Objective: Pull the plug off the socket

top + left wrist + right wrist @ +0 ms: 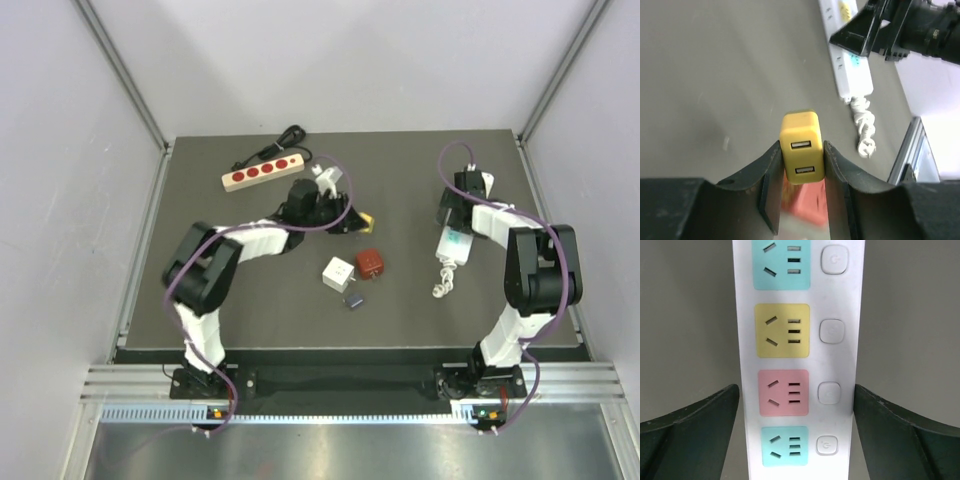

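The yellow plug is already off the socket strip. My left gripper will move it back and down onto the table (309, 264) by the white adapter cube.
The plug is a yellow USB charger (801, 147) with two ports, and my left gripper (801, 165) is shut on it, holding it above the table apart from the socket strip. In the top view the left gripper (345, 215) sits mid-table with the yellow plug (368, 217) at its tip. The socket is a white power strip (797, 360) with coloured outlets, all bare. My right gripper (796, 390) is open, one finger close beside each long edge of the strip. From above, the right gripper (455, 212) hangs over the strip (452, 243).
The strip's coiled white cord (443, 280) trails toward me. A white adapter cube (338, 272), a red plug (371, 263) and a small dark piece (354, 300) lie mid-table. A wooden strip with red sockets (262, 172) and a black cord lie at the back.
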